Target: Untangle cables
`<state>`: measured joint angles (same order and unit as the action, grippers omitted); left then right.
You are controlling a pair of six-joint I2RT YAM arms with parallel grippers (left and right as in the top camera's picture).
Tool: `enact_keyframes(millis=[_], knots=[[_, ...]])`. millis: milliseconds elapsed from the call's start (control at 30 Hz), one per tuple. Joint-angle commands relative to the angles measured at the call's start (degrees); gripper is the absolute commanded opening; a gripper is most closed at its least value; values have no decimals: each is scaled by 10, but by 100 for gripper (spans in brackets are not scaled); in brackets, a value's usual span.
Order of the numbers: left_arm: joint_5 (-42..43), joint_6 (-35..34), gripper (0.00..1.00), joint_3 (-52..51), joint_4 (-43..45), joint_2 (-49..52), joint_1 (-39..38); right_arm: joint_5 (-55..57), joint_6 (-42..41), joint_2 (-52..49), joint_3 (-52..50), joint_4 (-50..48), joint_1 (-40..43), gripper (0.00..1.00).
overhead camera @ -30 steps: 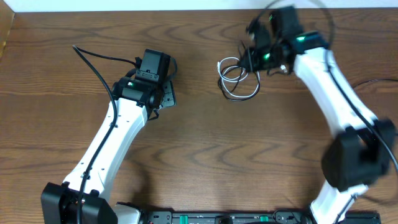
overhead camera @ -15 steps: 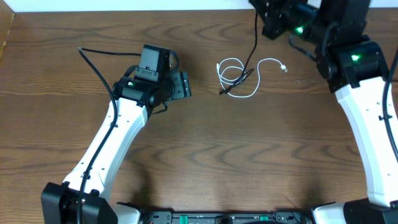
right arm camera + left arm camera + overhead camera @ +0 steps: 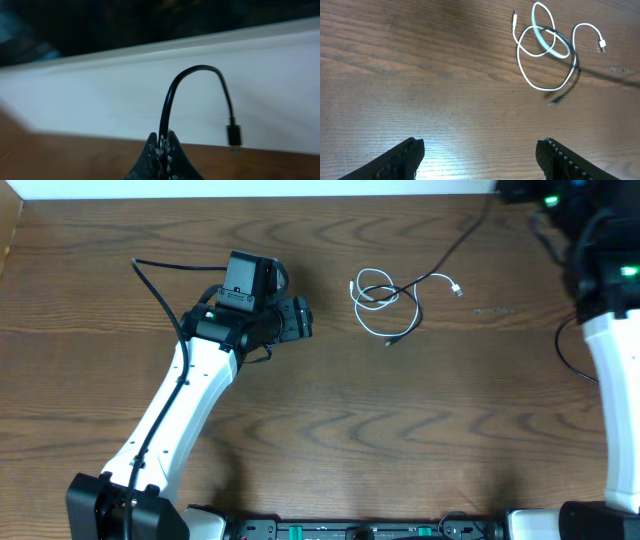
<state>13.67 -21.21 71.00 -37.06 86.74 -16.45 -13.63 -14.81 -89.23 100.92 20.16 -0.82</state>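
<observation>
The black cable hangs from my right gripper down onto the white loops (image 3: 387,299), so next I will move my right gripper back toward them, tilt it down and release the cable.
The white cable (image 3: 374,292) lies in loose loops on the table, its small plug (image 3: 457,289) out to the right. The black cable (image 3: 462,244) threads through those loops and runs taut up toward the top right corner; its free end (image 3: 389,341) rests just below the loops. My right gripper (image 3: 164,143) is shut on the black cable, whose short tail arcs over to a plug (image 3: 233,135). My left gripper (image 3: 297,318) stands open just left of the loops, holding nothing. In the left wrist view both cables (image 3: 540,47) lie well ahead of its fingers (image 3: 402,160).
The table's far edge and a white wall (image 3: 100,95) lie right behind my right gripper. My right arm (image 3: 612,290) fills the right side. A thick black arm wire (image 3: 160,275) loops over the table by the left arm.
My right gripper pulled the black cable up and right, to the frame's corner, drawing it taut through the white loops. The left gripper opened wider and edged right.
</observation>
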Motion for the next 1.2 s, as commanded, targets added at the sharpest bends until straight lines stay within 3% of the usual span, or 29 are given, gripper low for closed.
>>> enact_keyframes(millis=[0, 167, 267, 500, 767, 867, 1000, 1167], knots=[[7, -5, 77, 5, -2, 1, 2, 45, -71, 5, 4, -6, 78, 1], [7, -5, 77, 5, -2, 1, 2, -21, -176, 5, 4, 20, 174, 1], [7, -5, 77, 5, -1, 1, 2, -60, -150, 4, 4, 41, 183, 1], [7, -5, 77, 5, -2, 1, 2, -14, -86, -6, 4, 109, 180, 1], [7, -5, 77, 5, -1, 1, 1, -344, -17, -45, 3, 130, 158, 2], [31, -5, 83, 5, 10, 1, 1, -417, -16, -61, 3, 101, 112, 1], [53, -5, 85, 5, 37, 1, 0, -408, 1, -65, 3, 56, 44, 4], [51, -3, 85, 5, 32, 1, 0, -237, 9, -72, 3, 129, -24, 4]])
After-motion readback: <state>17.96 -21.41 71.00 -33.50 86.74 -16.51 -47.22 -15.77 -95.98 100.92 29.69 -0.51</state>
